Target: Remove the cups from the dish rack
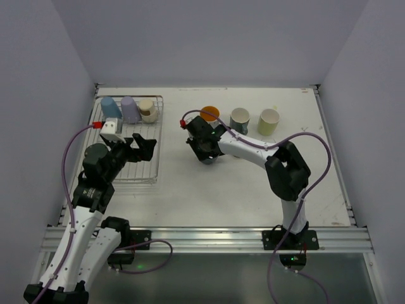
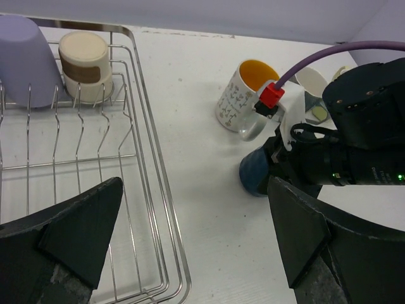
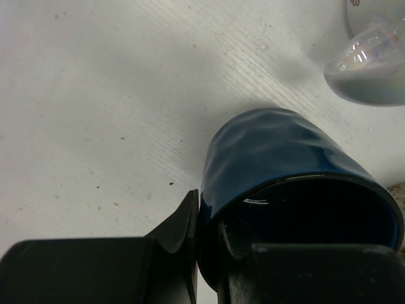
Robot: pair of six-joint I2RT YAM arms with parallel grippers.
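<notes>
The lavender cup stands outward of my left gripper along the rack's far side. My left gripper will move outward and down over the lavender cup's upturned base point(image 1: 128, 102) point(image 2: 15, 26) next.
The silver wire dish rack point(image 1: 150, 170) lies at the left and holds a light blue cup point(image 1: 111, 106), a lavender cup point(image 1: 130, 109) and a beige cup point(image 1: 148, 109) along its far side. My left gripper point(image 1: 142, 147) is open and empty above the rack's right edge point(image 2: 158, 190). My right gripper point(image 1: 205, 152) is shut on the wall of the navy cup point(image 3: 278, 158), one finger inside and one outside, low over the table. The orange-inside mug point(image 1: 210, 114), grey cup point(image 1: 239, 120) and pale yellow-green cup point(image 1: 268, 121) stand on the table behind it. The orange-inside mug's handle point(image 3: 373, 63) shows beside the navy cup.
In the left wrist view the lavender cup point(image 2: 22, 60) and beige cup point(image 2: 85, 66) stand upside down in the rack, and the orange-inside mug point(image 2: 243, 95) is just beyond the navy cup point(image 2: 256, 172). Grey walls enclose the white table point(image 1: 253, 190).
</notes>
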